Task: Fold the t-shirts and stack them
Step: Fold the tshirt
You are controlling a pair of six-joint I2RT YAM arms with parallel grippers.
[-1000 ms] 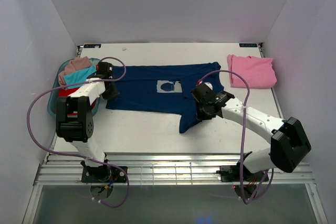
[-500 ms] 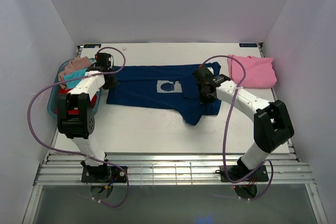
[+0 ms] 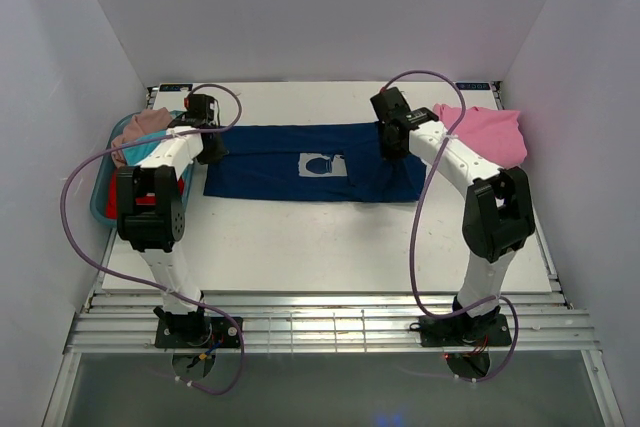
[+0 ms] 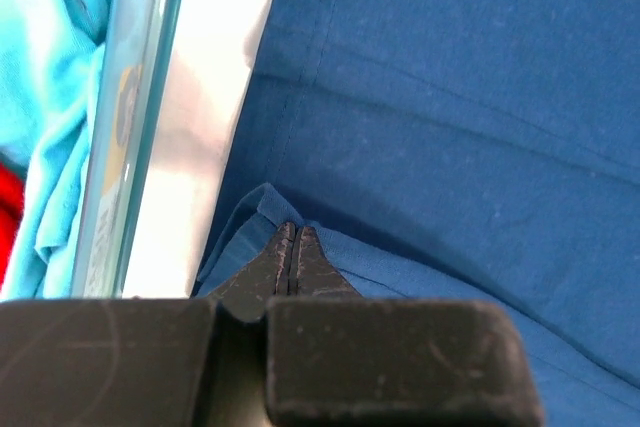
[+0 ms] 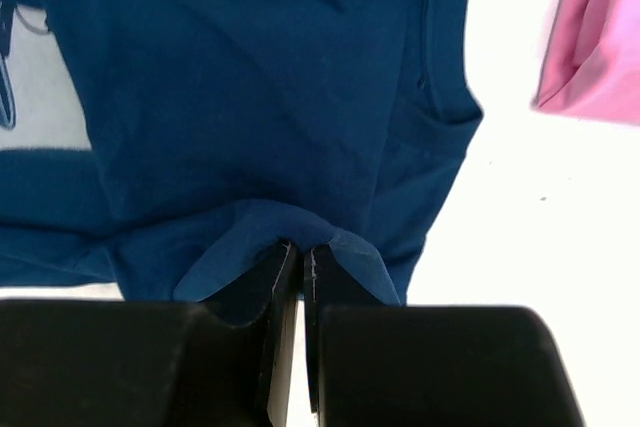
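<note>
The raised fold is short of the shirt's far edge, so my left gripper will move outward over the shirt's far strip (image 3: pixel 232 138) (image 4: pixel 345 122) and let go of the fold there.
The navy t-shirt (image 3: pixel 270 175) lies in a wide band across the middle of the table, its pale chest print (image 3: pixel 322 163) facing up. My left gripper (image 3: pixel 210 150) is at the shirt's left end, shut on a raised fold of navy cloth (image 4: pixel 330 247). Over the shirt's right end, my right gripper (image 3: pixel 392 144) is shut on a pinched ridge of the same cloth (image 5: pixel 250 227). A folded pink t-shirt (image 3: pixel 490 133) rests at the far right. Teal (image 3: pixel 150 147), dusty-pink (image 3: pixel 150 122) and red (image 3: pixel 128 179) tees lie in a bin.
The clear blue bin (image 3: pixel 103 197) stands at the table's left edge, its wall (image 4: pixel 140 117) close beside my left gripper. White enclosure walls rise on three sides. Bare white table (image 3: pixel 320 247) stretches between the shirt and the arm bases.
My right gripper carried the shirt's hanging lower right part from the near side up toward the far edge, flattening the shirt into a band. My left gripper shifted slightly back, still shut on cloth.
</note>
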